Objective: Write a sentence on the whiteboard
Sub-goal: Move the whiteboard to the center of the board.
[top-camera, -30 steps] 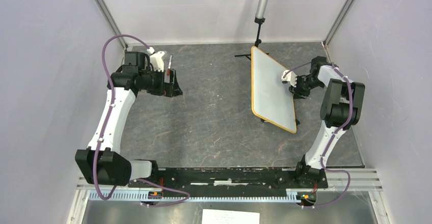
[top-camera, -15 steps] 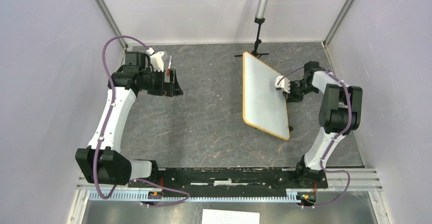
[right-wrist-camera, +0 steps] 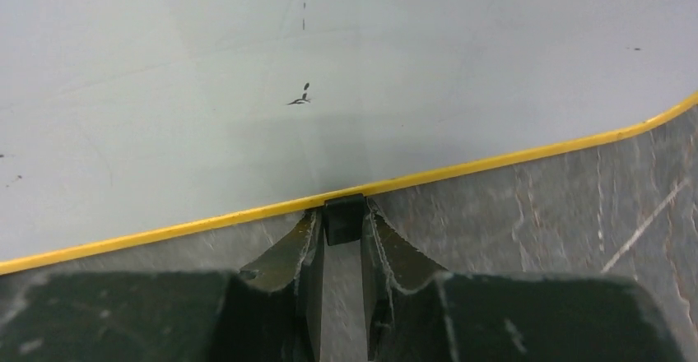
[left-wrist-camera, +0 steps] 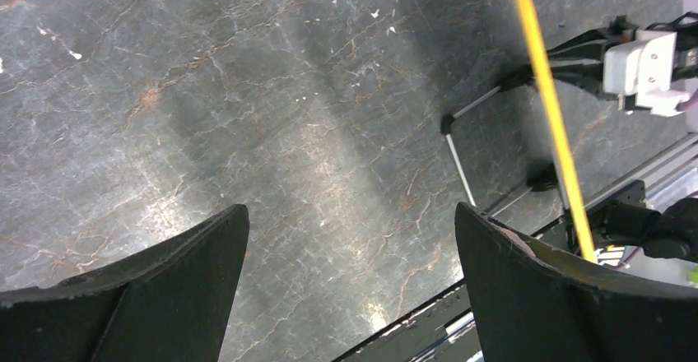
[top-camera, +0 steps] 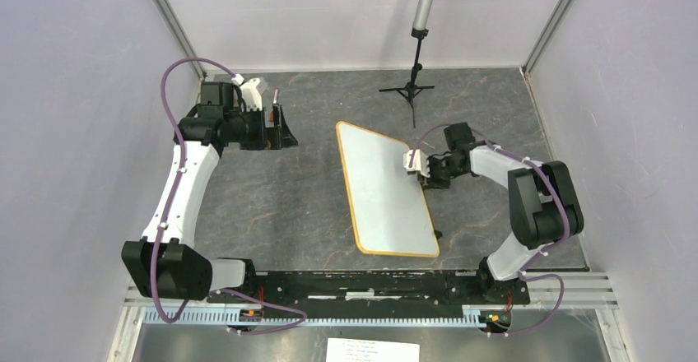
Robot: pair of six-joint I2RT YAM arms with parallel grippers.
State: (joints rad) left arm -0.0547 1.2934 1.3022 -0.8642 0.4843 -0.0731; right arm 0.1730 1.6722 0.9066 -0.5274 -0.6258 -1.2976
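Observation:
My right gripper moves back and toward the left in the top view next. Then it releases the whiteboard [top-camera: 383, 189] on the bare tabletop, since that side of the tabletop is empty.
The whiteboard [top-camera: 383, 189], white with a thin yellow rim, sits over the middle of the table, with its long side running front to back. My right gripper [top-camera: 424, 173] holds its right edge. In the right wrist view the fingers [right-wrist-camera: 306, 239] are shut on the small black clip [right-wrist-camera: 343, 216] on the whiteboard [right-wrist-camera: 329, 74] rim. No sentence shows on the white face, only a few small dark specks. My left gripper [top-camera: 284, 127] stands open at the far left, well apart from the board, with only bare table between its jaws [left-wrist-camera: 351, 210]. The whiteboard rim [left-wrist-camera: 547, 99] crosses that view as a yellow line.
A black tripod stand [top-camera: 411, 90] with a grey pole rises at the back, just behind the board. The whiteboard's own thin metal legs show in the left wrist view. A small printed paper sheet [top-camera: 372, 350] lies in front of the arm bases. Purple walls close in both sides.
My right gripper has closed on the clip and carried the whiteboard left and forward, from the right side toward the table's middle. The left arm has barely moved.

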